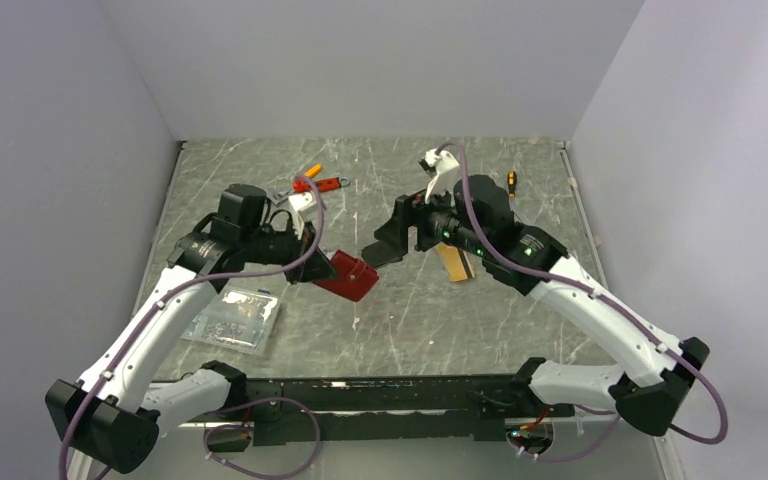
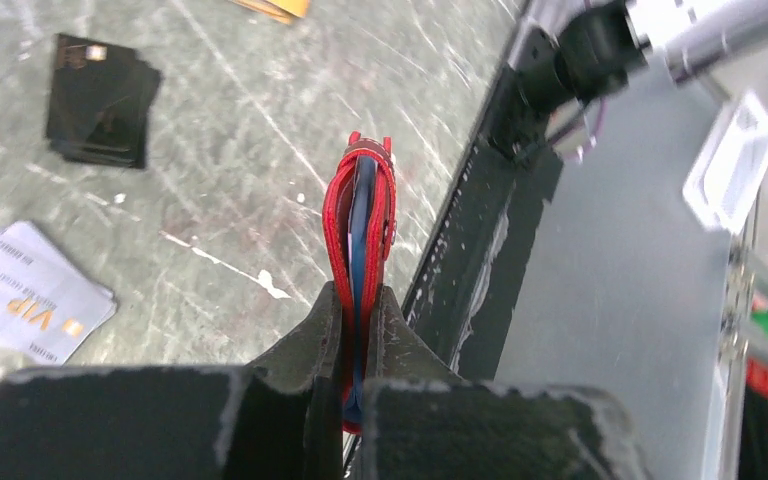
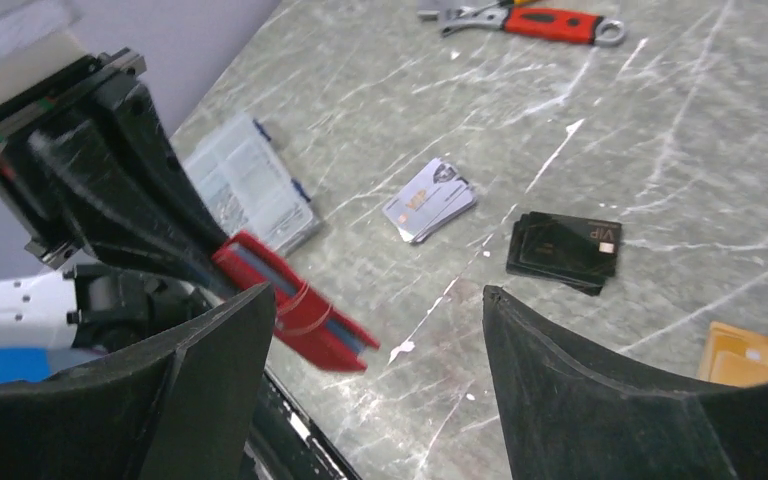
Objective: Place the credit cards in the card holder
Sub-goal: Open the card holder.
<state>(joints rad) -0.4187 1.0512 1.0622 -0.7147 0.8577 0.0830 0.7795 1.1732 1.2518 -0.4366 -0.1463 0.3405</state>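
The tabletop below my left gripper and to its right in the top view is free of cards, so the gripper should lower toward the bar next and let go of the card holder (image 1: 348, 275).
The red card holder (image 1: 348, 275) hangs above the table, folded, blue lining showing along its edge (image 2: 365, 220). My left gripper (image 2: 358, 295) is shut on its left end, one finger on each side. My right gripper (image 3: 380, 295) stands open just right of the card holder (image 3: 295, 310), not touching it, with nothing between its fingers. Silver-white credit cards (image 3: 428, 200) lie in a small pile on the table (image 2: 30, 290). Orange-gold credit cards (image 1: 455, 262) lie under the right arm (image 3: 750, 355). In the top view the left gripper (image 1: 310, 262) and right gripper (image 1: 380, 250) face each other.
A black stack of flat rectangles (image 3: 565, 250) lies between the two card piles. A clear plastic box (image 1: 232, 318) sits at the left front. Red-handled and orange tools (image 1: 320, 184) lie at the back, with a small tool (image 1: 511, 180) at the back right. A black rail (image 1: 390, 395) runs along the near edge.
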